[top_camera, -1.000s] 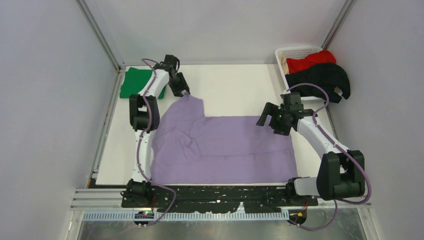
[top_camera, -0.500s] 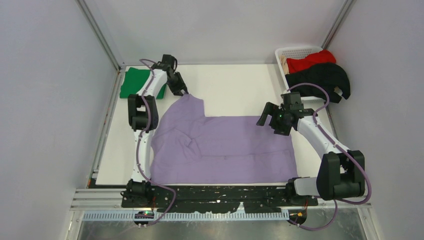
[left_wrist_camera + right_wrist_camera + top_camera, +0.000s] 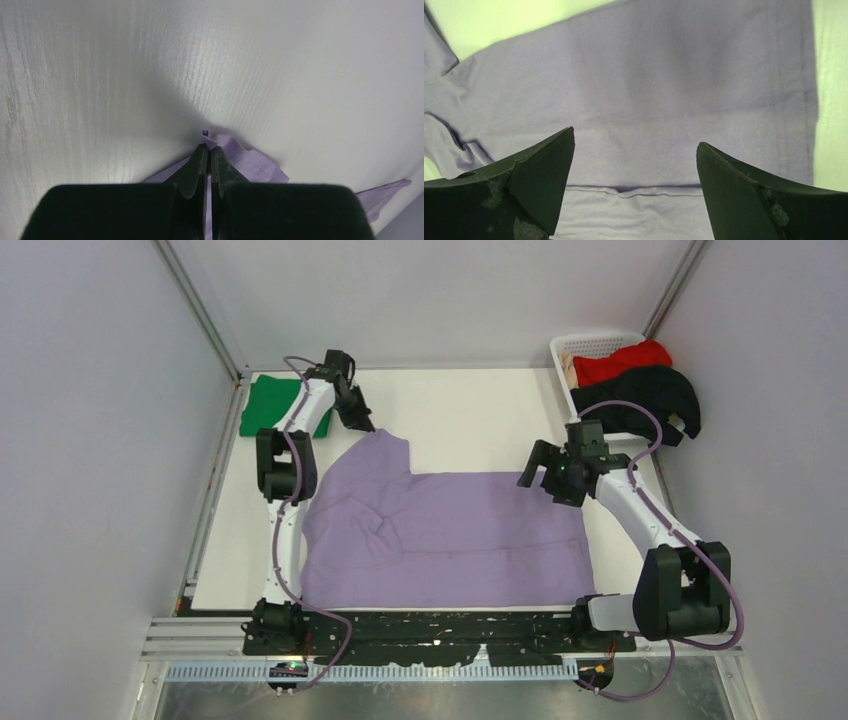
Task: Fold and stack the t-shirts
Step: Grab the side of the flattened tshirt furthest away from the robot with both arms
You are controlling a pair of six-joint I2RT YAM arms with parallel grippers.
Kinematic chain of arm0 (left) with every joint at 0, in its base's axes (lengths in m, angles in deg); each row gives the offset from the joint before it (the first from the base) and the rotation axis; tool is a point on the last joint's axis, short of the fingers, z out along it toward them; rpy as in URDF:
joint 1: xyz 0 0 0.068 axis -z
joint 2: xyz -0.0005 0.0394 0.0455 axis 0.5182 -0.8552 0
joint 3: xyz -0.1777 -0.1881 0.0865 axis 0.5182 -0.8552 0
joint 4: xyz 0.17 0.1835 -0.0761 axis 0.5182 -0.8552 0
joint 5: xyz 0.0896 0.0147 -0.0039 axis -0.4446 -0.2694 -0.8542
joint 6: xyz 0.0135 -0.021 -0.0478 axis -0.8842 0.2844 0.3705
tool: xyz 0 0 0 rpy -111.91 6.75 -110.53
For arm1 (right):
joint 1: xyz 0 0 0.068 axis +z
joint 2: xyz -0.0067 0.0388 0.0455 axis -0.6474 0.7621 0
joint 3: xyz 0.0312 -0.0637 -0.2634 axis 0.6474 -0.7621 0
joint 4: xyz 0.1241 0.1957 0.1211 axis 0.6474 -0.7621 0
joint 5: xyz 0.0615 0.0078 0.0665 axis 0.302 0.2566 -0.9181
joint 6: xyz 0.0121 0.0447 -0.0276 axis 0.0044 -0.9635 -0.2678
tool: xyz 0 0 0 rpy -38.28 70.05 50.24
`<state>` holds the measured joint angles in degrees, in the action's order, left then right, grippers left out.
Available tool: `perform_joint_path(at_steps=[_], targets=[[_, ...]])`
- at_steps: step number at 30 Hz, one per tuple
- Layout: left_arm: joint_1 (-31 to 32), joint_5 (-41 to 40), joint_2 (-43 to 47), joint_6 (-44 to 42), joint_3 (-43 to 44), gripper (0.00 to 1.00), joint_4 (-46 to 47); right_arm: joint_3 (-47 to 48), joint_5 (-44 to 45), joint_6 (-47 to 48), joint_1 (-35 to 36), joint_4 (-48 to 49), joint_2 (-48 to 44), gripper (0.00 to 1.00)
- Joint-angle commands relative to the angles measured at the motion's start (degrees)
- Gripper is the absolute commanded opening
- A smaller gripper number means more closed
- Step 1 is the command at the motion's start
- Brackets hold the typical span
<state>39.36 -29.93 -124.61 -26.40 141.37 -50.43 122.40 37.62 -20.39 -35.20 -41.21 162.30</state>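
Note:
My right gripper needs to move outward and down next onto the lavender t-shirt's far hem corner by the basket, as that corner is outward and below its open fingers.
The lavender t-shirt (image 3: pixel 450 530) lies spread flat across the middle of the white table. One sleeve points toward the far left. My left gripper (image 3: pixel 366 427) is shut on the tip of that sleeve, and in the left wrist view the gripper (image 3: pixel 207 147) pinches a small tuft of the lavender t-shirt (image 3: pixel 255 162) against the table. My right gripper (image 3: pixel 541 483) hovers open over the shirt's far right edge. Seen from the right wrist, the right gripper (image 3: pixel 635 139) has nothing between its fingers, only the lavender t-shirt (image 3: pixel 644 90) and a fold line below.
A folded green t-shirt (image 3: pixel 270 405) lies at the far left corner of the table (image 3: pixel 470 410). A white lattice basket (image 3: pixel 585 343) at the far right holds a red t-shirt (image 3: pixel 625 362) and a black t-shirt (image 3: pixel 640 400) that drapes over its rim.
My left gripper has closed onto the lavender sleeve tip. The right gripper has shifted slightly away and to the right, staying open.

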Motion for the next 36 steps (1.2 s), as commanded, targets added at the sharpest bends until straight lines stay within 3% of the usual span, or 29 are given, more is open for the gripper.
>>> perform_joint_path(at_steps=[1,6,15,20,25,36], targets=[[0.17,0.98,2.43,-4.75,0.54,0.00,-0.24,5.37,7.64,0.91,-0.24,-0.04,-0.29,0.99],[0.74,3.35,6.19,-8.44,-2.32,0.00,1.98,11.96,17.99,-0.32,-0.23,-0.58,6.93,0.99],[1.75,4.31,15.04,-13.81,-9.60,0.00,3.65,29.53,32.07,-1.92,-0.52,-5.23,28.79,1.00],[2.94,4.81,19.51,-15.93,-14.41,0.00,4.52,36.27,35.56,-5.38,-0.71,-7.84,38.26,0.90],[4.09,4.24,24.23,-17.61,-18.23,0.00,4.84,36.61,35.88,-6.47,-0.78,-8.47,40.62,0.82],[6.00,3.77,33.23,-19.22,-27.70,0.00,7.33,26.48,37.34,-6.78,-0.80,-7.47,36.12,0.66]])
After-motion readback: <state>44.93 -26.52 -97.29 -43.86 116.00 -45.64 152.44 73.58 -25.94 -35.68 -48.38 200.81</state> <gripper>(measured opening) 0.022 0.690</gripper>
